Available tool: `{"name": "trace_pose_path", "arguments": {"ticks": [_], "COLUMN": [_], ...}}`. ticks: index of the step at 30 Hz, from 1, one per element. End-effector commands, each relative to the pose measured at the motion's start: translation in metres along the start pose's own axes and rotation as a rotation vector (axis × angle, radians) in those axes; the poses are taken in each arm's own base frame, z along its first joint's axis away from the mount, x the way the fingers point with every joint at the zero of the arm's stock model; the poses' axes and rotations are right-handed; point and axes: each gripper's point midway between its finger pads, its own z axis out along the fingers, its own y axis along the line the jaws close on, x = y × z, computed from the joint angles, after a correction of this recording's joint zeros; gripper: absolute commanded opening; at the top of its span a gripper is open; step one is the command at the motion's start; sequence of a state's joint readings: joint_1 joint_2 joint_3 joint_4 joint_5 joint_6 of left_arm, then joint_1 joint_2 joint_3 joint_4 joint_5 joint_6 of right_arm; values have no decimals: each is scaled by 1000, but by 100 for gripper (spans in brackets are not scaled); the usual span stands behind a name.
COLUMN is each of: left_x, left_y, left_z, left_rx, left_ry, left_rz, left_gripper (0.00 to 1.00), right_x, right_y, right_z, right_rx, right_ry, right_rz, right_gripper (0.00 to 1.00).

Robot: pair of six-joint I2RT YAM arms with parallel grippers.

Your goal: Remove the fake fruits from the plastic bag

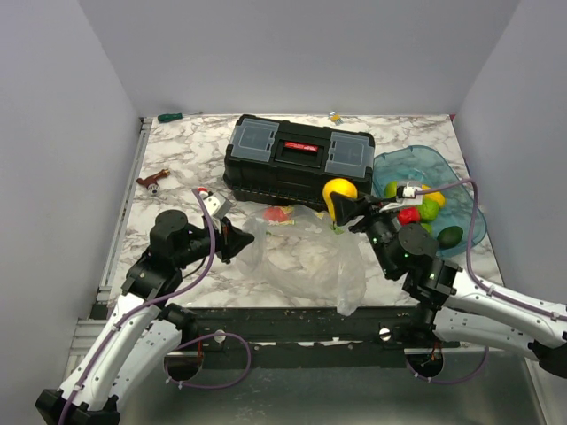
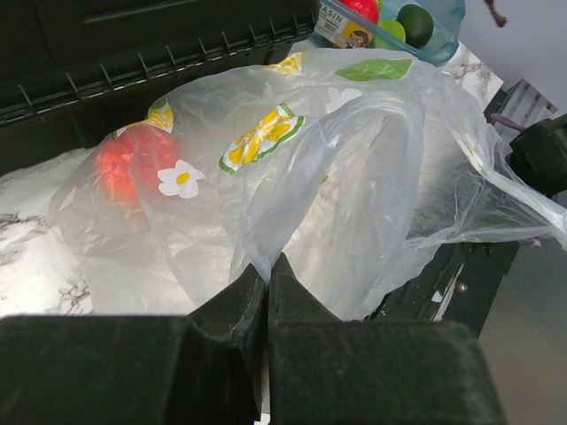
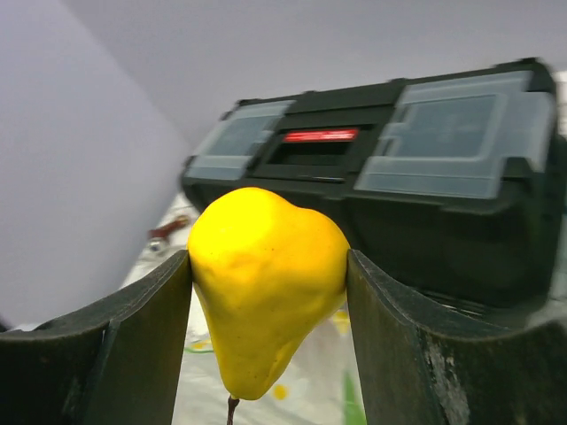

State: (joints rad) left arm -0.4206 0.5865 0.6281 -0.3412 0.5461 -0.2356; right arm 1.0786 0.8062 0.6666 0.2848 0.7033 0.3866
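The robot's right hand should next go right in the top view and down to let go of the pear (image 1: 339, 190).
The clear plastic bag (image 1: 306, 257) with printed flowers lies crumpled in front of the black toolbox (image 1: 297, 159). My left gripper (image 1: 246, 241) is shut on a fold of the plastic bag's (image 2: 354, 177) left edge, film pinched between the fingertips of that gripper (image 2: 267, 266). A red fruit (image 1: 281, 213) lies inside the bag, and it shows again as a red fruit (image 2: 133, 164) through the film. My right gripper (image 1: 340, 205) holds a yellow pear (image 1: 339, 190) above the bag's right side. The jaws of this gripper (image 3: 268, 257) press both sides of the pear (image 3: 266, 283), stem downward.
A translucent blue tray (image 1: 425, 156) at the right holds several fruits: green (image 1: 430, 208), red (image 1: 408, 215), dark green (image 1: 450, 235). A red-handled tool (image 1: 152, 181) lies at the left, and a green screwdriver (image 1: 170, 116) rests by the back wall.
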Motion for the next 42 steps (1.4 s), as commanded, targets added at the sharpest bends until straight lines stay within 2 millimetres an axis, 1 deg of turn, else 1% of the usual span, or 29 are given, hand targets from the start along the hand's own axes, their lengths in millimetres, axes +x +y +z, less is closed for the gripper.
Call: {"name": "trace_pose_path", "arguments": {"ticks": [1, 6, 10, 14, 15, 16, 17, 18, 20, 22, 24, 30, 31, 33, 38, 40, 42], "left_x": [-7, -7, -6, -9, -9, -9, -10, -10, -11, -10, -10, -8, -8, -7, -7, -6, -6], "left_y": [-3, -2, -6, -3, -4, -5, -6, -6, -5, -5, -8, -6, -7, -6, -4, -4, -4], "left_z": [-3, -3, -2, -5, -5, -6, -6, -7, -7, -6, -6, -4, -4, -3, -3, -2, -2], "left_rx": [7, 2, 27, -1, 6, 11, 12, 11, 4, 6, 22, 21, 25, 24, 13, 12, 14], "left_ry": [-8, -17, 4, -23, -24, -24, -28, -31, -39, -34, -25, -17, -15, -12, -9, -8, -7], "left_rz": [7, 11, -2, 15, 17, 16, 18, 21, 25, 22, 15, 10, 8, 6, 6, 5, 4], "left_gripper": [0, 0, 0, 0, 0, 0, 0, 0, 0, 0, 0, 0, 0, 0, 0, 0, 0], "right_x": [-4, -17, -12, 0, 0, 3, 4, 7, 12, 15, 17, 18, 19, 24, 35, 38, 40], "right_y": [-65, -103, -141, -197, -215, -226, -244, -258, -290, -315, -335, -378, -383, -393, -405, -407, -407], "right_z": [-7, -9, -4, -1, -3, -4, -6, -9, -19, -30, -44, -81, -83, -86, -87, -88, -90], "right_rx": [312, 459, 562, 707, 755, 778, 826, 859, 957, 1039, 1119, 1318, 1336, 1360, 1400, 1403, 1398], "right_ry": [-5, -29, 6, 75, 77, 86, 87, 96, 98, 89, 58, -20, -21, -19, 7, 10, 10], "right_rz": [-165, -180, -188, -133, -115, -93, -74, -55, -14, 26, 63, 68, 69, 78, 59, 56, 55], "right_gripper": [24, 24, 24, 23, 23, 23, 23, 23, 23, 22, 23, 24, 24, 24, 28, 33, 39]}}
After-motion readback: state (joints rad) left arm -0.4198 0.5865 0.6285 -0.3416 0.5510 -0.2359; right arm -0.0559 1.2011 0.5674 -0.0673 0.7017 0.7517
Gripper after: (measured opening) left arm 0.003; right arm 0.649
